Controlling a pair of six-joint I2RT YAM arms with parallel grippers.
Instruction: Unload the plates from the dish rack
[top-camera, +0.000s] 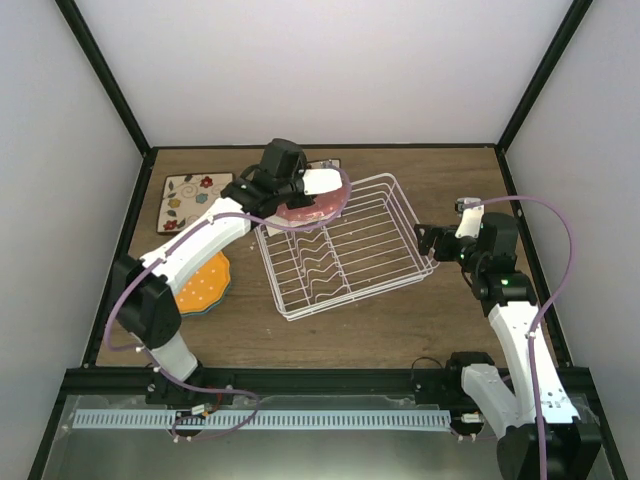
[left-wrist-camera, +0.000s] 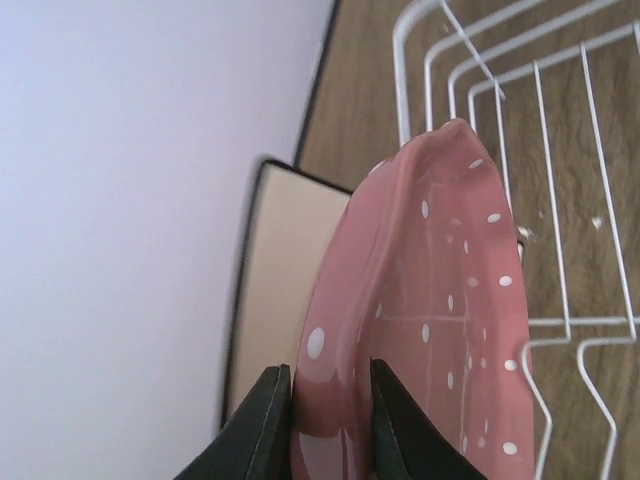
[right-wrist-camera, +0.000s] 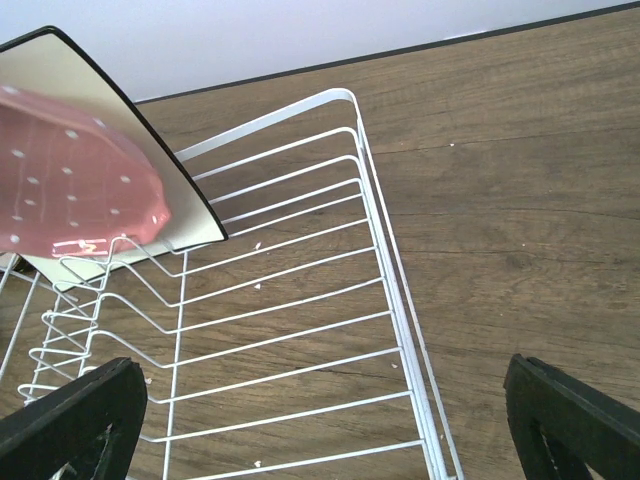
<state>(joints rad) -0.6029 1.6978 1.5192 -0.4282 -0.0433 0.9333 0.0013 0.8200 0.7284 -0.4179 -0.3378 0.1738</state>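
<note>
My left gripper lifts, swings back and down, and lets go on the matching dotted orange plate next, which lies to the gripper's left in the top view.
The white wire dish rack (top-camera: 345, 250) lies mid-table. My left gripper (top-camera: 292, 192) is at its far-left end, shut on the rim of the pink dotted plate (top-camera: 312, 207), which stands tilted in the rack. In the left wrist view my gripper (left-wrist-camera: 325, 425) has both fingers clamped on the pink plate (left-wrist-camera: 440, 300), with a plain cream square plate (left-wrist-camera: 285, 280) right behind it. My right gripper (top-camera: 432, 243) is open and empty at the rack's right rim. In the right wrist view my gripper (right-wrist-camera: 325, 430) is over the rack's rim (right-wrist-camera: 385, 250), and the pink plate (right-wrist-camera: 70, 185) and cream plate (right-wrist-camera: 70, 65) are at the far end.
A floral square plate (top-camera: 190, 200) lies flat at the back left. The orange dotted plate (top-camera: 203, 285) lies on a blue one (top-camera: 217, 303) at the left, beside the left arm. A patterned edge (top-camera: 326, 163) shows behind the rack. Black frame posts border the table.
</note>
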